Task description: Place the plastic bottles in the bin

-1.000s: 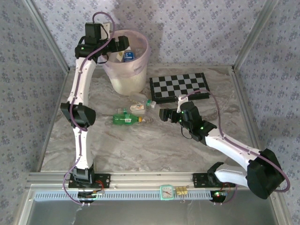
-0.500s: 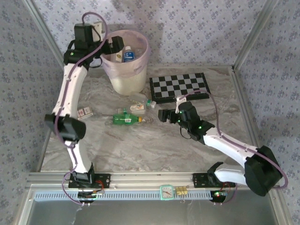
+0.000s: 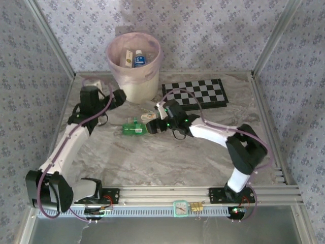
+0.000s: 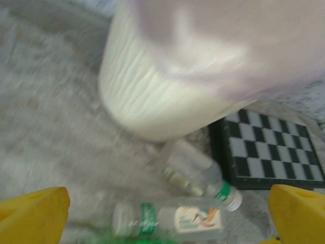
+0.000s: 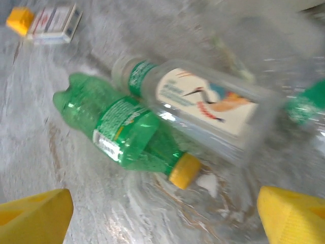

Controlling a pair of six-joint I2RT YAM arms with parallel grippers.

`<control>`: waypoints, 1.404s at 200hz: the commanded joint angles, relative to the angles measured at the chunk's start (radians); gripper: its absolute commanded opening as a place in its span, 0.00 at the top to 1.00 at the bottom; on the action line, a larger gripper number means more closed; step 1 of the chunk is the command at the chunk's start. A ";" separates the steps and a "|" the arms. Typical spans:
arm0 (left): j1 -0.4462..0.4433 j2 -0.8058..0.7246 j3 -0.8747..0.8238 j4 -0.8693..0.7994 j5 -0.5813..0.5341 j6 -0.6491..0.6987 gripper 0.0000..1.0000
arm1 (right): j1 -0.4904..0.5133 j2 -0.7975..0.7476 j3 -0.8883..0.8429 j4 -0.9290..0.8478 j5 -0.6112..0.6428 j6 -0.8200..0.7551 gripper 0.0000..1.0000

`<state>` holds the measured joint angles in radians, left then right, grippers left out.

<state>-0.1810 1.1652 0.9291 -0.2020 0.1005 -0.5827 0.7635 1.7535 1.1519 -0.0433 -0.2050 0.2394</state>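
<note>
My right gripper comes down next, turning to match the bottle's slant, and closes on the green bottle's label, which lies below it, past the yellow cap (image 5: 184, 170).
The cream-white bin (image 3: 133, 81) stands at the back of the table, its ribbed wall close ahead in the left wrist view (image 4: 162, 96). A clear bottle with a blue label (image 3: 139, 58) lies inside it. A green bottle (image 3: 133, 129) with a yellow cap (image 5: 184, 170) lies on the marble. Two clear bottles lie beside it, one with a bird label (image 5: 203, 104) (image 4: 172, 221), the other with a green neck band (image 4: 195, 170) (image 5: 299, 109). My right gripper (image 3: 152, 127) (image 5: 162, 218) is open, just short of the green bottle's cap. My left gripper (image 3: 119, 96) (image 4: 165, 216) is open, well above the table beside the bin.
A black-and-white chessboard (image 3: 195, 94) (image 4: 274, 152) lies right of the bin, close to the clear bottles. A small yellow-and-white carton (image 5: 51, 23) sits beyond the green bottle. Patterned walls and metal rails close the table in.
My left arm dropped from the bin's rim to well above the table, left of the bin. My right gripper moved left, up to the green bottle's cap.
</note>
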 commanded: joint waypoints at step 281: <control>0.051 -0.218 -0.515 0.125 -0.094 -0.390 0.00 | 0.141 0.446 0.434 -0.279 0.009 -0.237 0.16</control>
<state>-0.1371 0.9443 0.4183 -0.1066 -0.0078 -0.9554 0.8913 2.1712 1.5669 -0.3267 -0.2199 -0.0120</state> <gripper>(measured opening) 0.998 0.844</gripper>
